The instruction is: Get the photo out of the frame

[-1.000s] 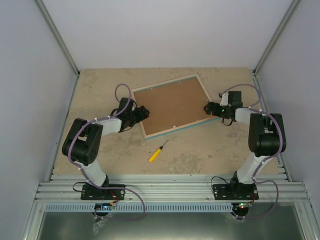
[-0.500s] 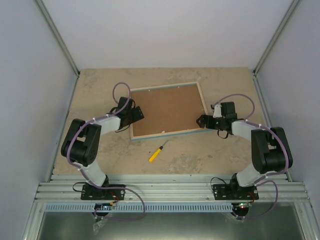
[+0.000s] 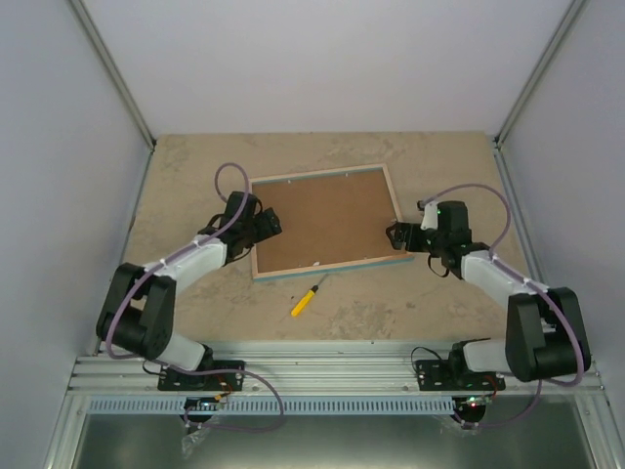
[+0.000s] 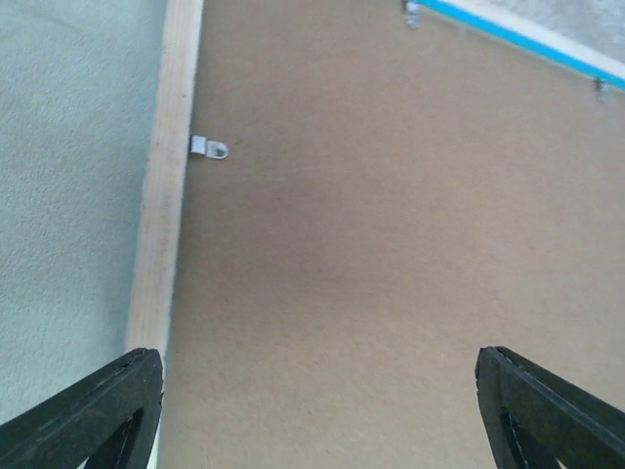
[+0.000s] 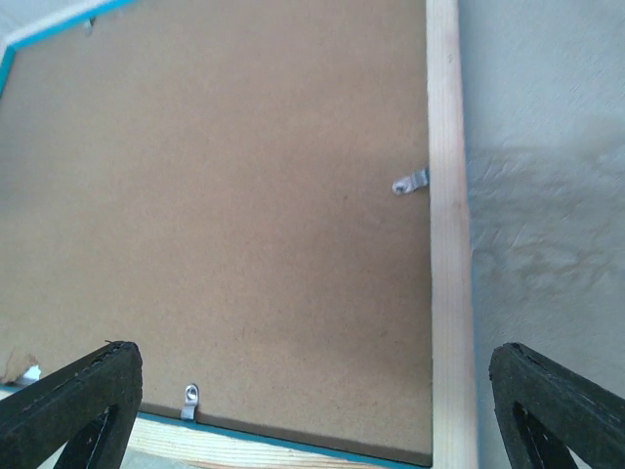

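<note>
Metal clips still hold the backing board (image 3: 327, 217). My left gripper should next go back and to the right in the top view, then down onto the screwdriver's yellow handle (image 3: 304, 303).
The frame (image 3: 342, 263) lies face down on the table, pale wood rim and thin turquoise edge up. The brown backing board (image 3: 327, 217) fills it, held by small metal clips (image 4: 208, 148). The photo is hidden under the board. My left gripper (image 3: 266, 223) is open at the frame's left edge; in the left wrist view (image 4: 314, 357) its fingers (image 4: 98, 420) straddle the wood rim (image 4: 166, 195) and the board. My right gripper (image 3: 395, 234) is open at the frame's right near corner; in the right wrist view (image 5: 312, 349) its fingers (image 5: 566, 410) straddle the rim (image 5: 444, 244) and the board (image 5: 225, 215).
A yellow-handled screwdriver (image 3: 306, 300) lies on the table just in front of the frame's near edge. More clips (image 5: 410, 183) sit along the right and near sides. Grey walls close the table on three sides.
The frame has turned and now lies squarer to the table, shifted a little left. Both arms have moved with it and stay at its left and right edges.
</note>
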